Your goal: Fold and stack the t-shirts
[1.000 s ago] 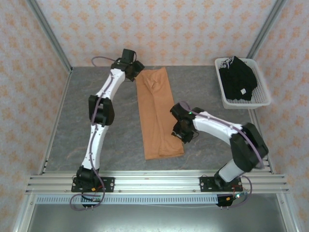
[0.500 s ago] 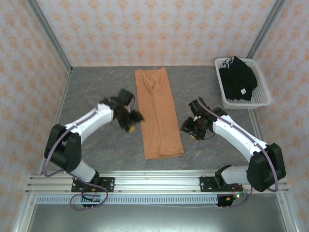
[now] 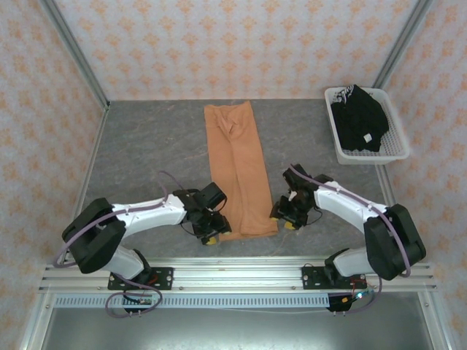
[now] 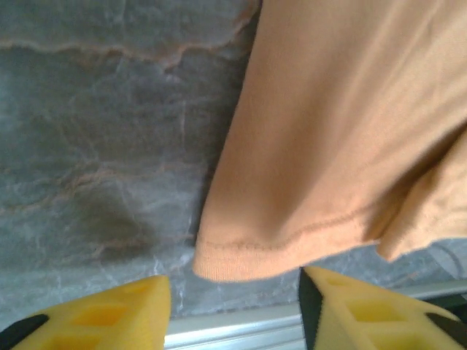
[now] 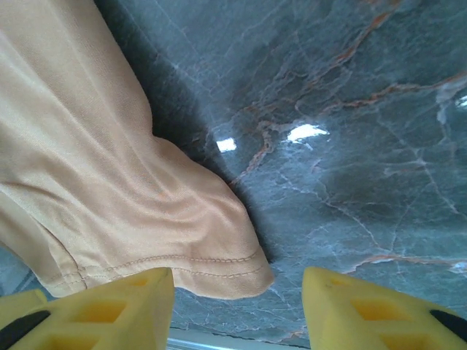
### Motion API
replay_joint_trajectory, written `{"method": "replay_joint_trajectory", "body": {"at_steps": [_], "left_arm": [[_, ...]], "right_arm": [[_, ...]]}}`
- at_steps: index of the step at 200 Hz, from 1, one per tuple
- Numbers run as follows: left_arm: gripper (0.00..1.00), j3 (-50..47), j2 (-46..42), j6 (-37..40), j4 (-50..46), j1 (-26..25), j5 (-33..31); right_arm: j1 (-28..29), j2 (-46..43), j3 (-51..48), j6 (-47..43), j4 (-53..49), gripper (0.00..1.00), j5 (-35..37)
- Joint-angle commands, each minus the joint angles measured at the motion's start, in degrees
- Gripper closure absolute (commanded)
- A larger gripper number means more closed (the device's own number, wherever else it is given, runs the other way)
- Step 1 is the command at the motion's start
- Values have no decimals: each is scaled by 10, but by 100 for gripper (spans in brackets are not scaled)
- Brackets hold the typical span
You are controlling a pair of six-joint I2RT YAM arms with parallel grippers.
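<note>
The near hem corner of the orange t-shirt is below the right gripper's fingers, so the right gripper will next lower its open fingers on both sides of the t-shirt's stitched fold and close.
An orange t-shirt lies folded into a long strip down the middle of the table, print hidden. My left gripper sits low at the strip's near left corner. In the left wrist view its jaws are open, with the shirt's stitched hem corner just ahead of the gap. My right gripper is at the near right corner, also open, and the other hem corner reaches into the space between its fingers without being pinched. Black t-shirts with a small white tag lie bunched in the basket.
The white slatted basket stands at the back right by the wall. A metal rail runs along the near edge just behind both grippers. Grey marble tabletop lies bare on either side of the orange strip.
My left arm swung from the shirt's far end down to its near left corner, its jaws narrowing. My right gripper drew off the right edge, then settled at the near right corner.
</note>
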Motion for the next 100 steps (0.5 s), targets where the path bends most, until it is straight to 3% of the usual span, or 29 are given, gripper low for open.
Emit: {"method": "replay_joint_trajectory", "body": {"at_steps": [1,58,100], "left_arm": [[58,7,23,-16,20,-3,-25],[82,33,69,-4,24,-4,-39],[89,33,71,-3,21,-4,-47]], "right_arm": [[8,14,-4,-12,12,50,-1],[50,79,16,-1,24,54,15],[82,100,31,28,30,58,18]]}}
